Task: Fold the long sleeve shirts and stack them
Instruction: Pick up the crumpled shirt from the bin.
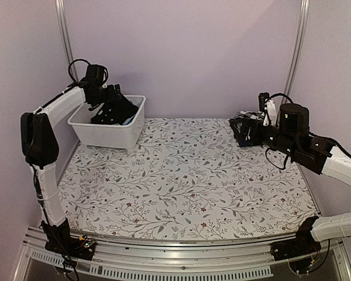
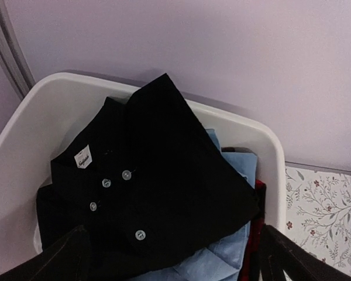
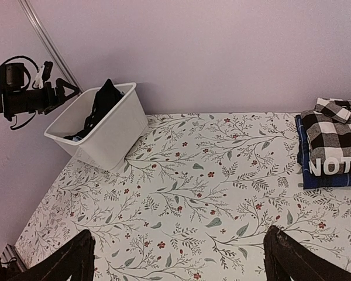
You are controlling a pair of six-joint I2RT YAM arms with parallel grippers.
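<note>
The black shirt (image 2: pixel 158 175) is on top, so my left gripper should next go down into the white bin and close on it by the buttons near its white label.
The plain black collared shirt (image 2: pixel 158 175) with small white buttons lies on top of other clothes in a white bin (image 2: pixel 23 134) at the table's back left (image 1: pixel 105 134). My left gripper (image 2: pixel 175 252) is open and empty just above this shirt, over the bin (image 1: pixel 118 108). The checked shirt (image 3: pixel 333 132) lies folded on the dark shirt with white lettering (image 3: pixel 333 165), stacked at the table's right side. My right gripper (image 3: pixel 179 246) is open and empty above the bare tablecloth, beside that stack (image 1: pixel 243 130).
Light blue cloth (image 2: pixel 222 263) and a red-and-black cloth (image 2: pixel 258 193) lie under the black shirt in the bin. A blue folded garment (image 3: pixel 316 180) is at the bottom of the stack. The floral tablecloth (image 1: pixel 187 175) covers the table. Walls enclose the back and sides.
</note>
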